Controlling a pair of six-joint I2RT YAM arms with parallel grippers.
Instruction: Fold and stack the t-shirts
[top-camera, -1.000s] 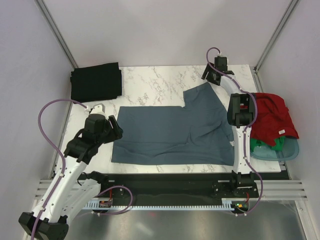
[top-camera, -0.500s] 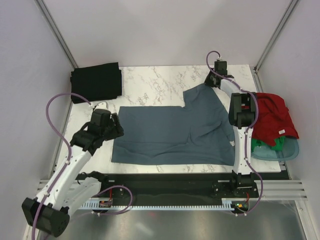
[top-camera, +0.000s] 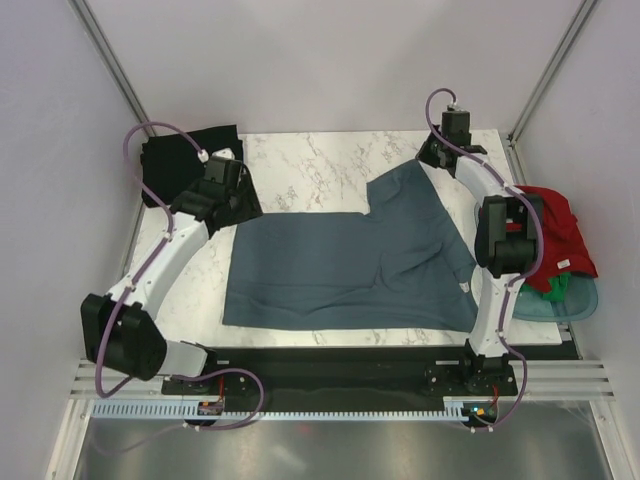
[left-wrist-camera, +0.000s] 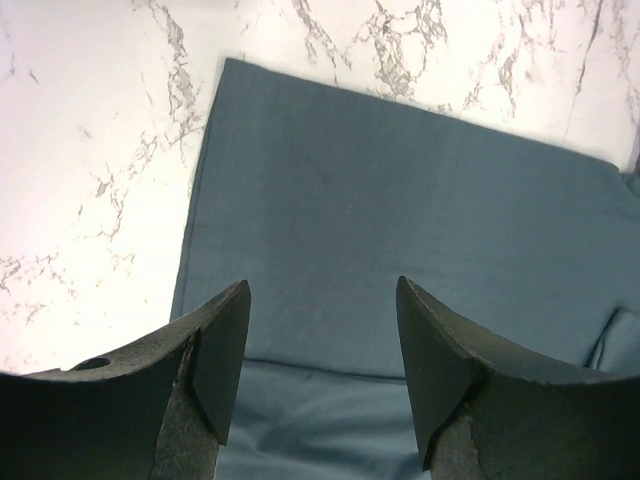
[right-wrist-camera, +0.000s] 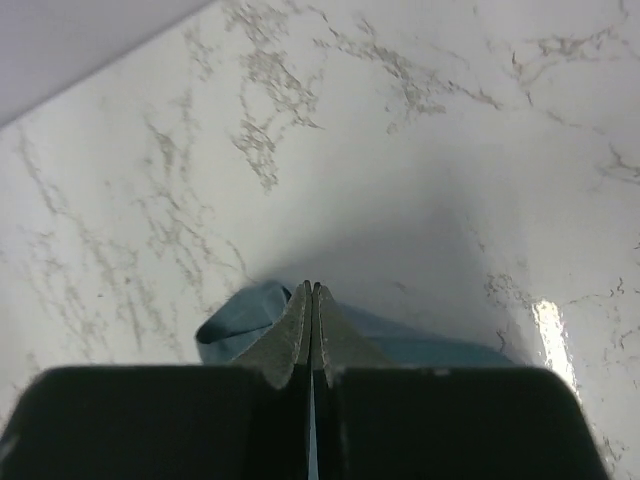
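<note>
The blue shirt's other far corner is already held by my right gripper, so next my left gripper will lower outward onto the blue shirt's far corner (top-camera: 241, 226) by the black t-shirt (top-camera: 165, 170).
A slate blue-grey t-shirt (top-camera: 340, 265) lies spread flat across the marble table. My left gripper (top-camera: 243, 208) hovers open over its far left corner; in the left wrist view the cloth (left-wrist-camera: 400, 200) lies below the left gripper (left-wrist-camera: 320, 290), whose jaws stand well apart. My right gripper (top-camera: 430, 157) is at the shirt's far right corner, shut on a fold of the blue cloth (right-wrist-camera: 235, 320) that bunches at the tips of the right gripper (right-wrist-camera: 312, 286). A folded black t-shirt (top-camera: 165, 170) rests at the back left. A red t-shirt (top-camera: 555, 235) and a green one (top-camera: 553, 291) are heaped at the right.
A pale blue tub (top-camera: 588, 300) at the table's right edge holds the red and green shirts. Grey walls and metal frame posts close in the back and sides. Bare marble (top-camera: 320, 165) shows behind the blue shirt.
My left arm swung from the shirt's near left side up to its far left corner, still open. My right gripper closed on the shirt's far right corner.
</note>
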